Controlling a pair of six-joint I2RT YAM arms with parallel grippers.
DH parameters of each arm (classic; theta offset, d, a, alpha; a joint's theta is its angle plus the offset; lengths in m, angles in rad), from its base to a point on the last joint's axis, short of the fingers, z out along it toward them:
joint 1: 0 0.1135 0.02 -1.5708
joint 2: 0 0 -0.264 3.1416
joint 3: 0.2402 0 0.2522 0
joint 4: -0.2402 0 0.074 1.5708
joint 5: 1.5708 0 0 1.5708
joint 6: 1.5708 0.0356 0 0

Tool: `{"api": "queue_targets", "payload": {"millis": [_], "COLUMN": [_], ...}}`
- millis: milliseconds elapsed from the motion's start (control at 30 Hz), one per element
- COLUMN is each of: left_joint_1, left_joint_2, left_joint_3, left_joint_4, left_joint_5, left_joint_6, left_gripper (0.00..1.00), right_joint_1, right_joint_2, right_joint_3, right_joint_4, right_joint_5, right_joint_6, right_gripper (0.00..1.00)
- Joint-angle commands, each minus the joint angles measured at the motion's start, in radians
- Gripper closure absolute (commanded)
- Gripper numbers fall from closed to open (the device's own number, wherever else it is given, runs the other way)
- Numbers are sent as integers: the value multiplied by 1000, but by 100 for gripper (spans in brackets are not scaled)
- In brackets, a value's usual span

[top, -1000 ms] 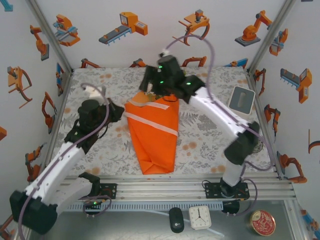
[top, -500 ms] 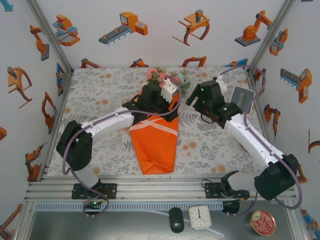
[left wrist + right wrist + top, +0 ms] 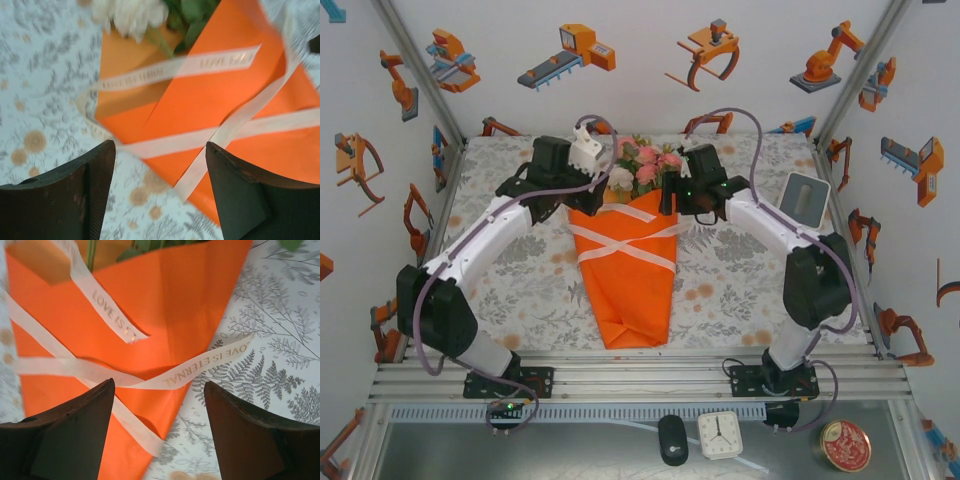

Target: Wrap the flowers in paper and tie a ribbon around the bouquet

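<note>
Next, my right gripper moves back and down with a turn onto the printed piece of ribbon beside the crossing (image 3: 648, 237) (image 3: 150, 384), which lies over the other piece there.
The bouquet lies on the table with pink and white flowers (image 3: 645, 165) at the far end of a cone of orange paper (image 3: 625, 290). The cream ribbon (image 3: 623, 245) crosses itself loosely over the cone. My left gripper (image 3: 592, 192) hovers at the cone's upper left edge. It is open, with nothing between its fingers; the ribbon (image 3: 235, 120), paper (image 3: 225, 95) and a white bloom (image 3: 130, 15) lie below the left gripper (image 3: 160, 165). My right gripper (image 3: 667, 203) is at the upper right edge, open and empty. A printed ribbon end (image 3: 200, 370) lies on the paper (image 3: 165, 305) under the right gripper (image 3: 159, 405).
A white box-like device (image 3: 805, 200) stands at the back right of the floral tablecloth (image 3: 510, 270). In front of the rail sit a black mouse (image 3: 672, 438), a small clock (image 3: 719, 434) and a red tin (image 3: 845, 445). Walls close off three sides.
The left arm swung in from the left and over the bouquet's top, and its gripper opened. The right arm moved away right, then came partway back. The ribbon now lies crossed over the cone.
</note>
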Motion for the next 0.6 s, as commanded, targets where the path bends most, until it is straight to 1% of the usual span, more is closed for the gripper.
{"api": "queue_targets", "payload": {"millis": [0, 33, 67, 133, 200, 267, 400, 500, 567], "left_joint_1": [36, 51, 66, 75, 77, 77, 77, 78, 80], "left_joint_2": [19, 19, 16, 6, 1, 0, 7, 12, 17], "left_joint_3": [9, 3, -4, -17, -30, -45, -53, -47, -44], "left_joint_4": [-127, -114, -102, -80, -62, -54, -71, -71, -66], "left_joint_5": [33, 54, 79, 106, 117, 124, 125, 129, 132], "left_joint_6": [95, 89, 84, 82, 83, 88, 100, 98, 93], "left_gripper": [34, 34, 34, 33, 33, 32, 31, 31, 31], "right_joint_1": [6, 13, 29, 61, 90, 102, 109, 116, 116], "right_joint_2": [20, 33, 44, 71, 115, 170, 263, 279, 277], "right_joint_3": [32, 42, 46, 62, 104, 156, 246, 244, 240], "right_joint_4": [-11, -21, -25, -36, -65, -90, -186, -214, -223], "right_joint_5": [-177, -222, -236, -230, -211, -216, -268, -274, -258], "right_joint_6": [-268, -324, -379, -475, -531, -549, -555, -565, -567], "right_gripper": [32, 32, 31, 30, 30, 30, 36, 38, 42]}}
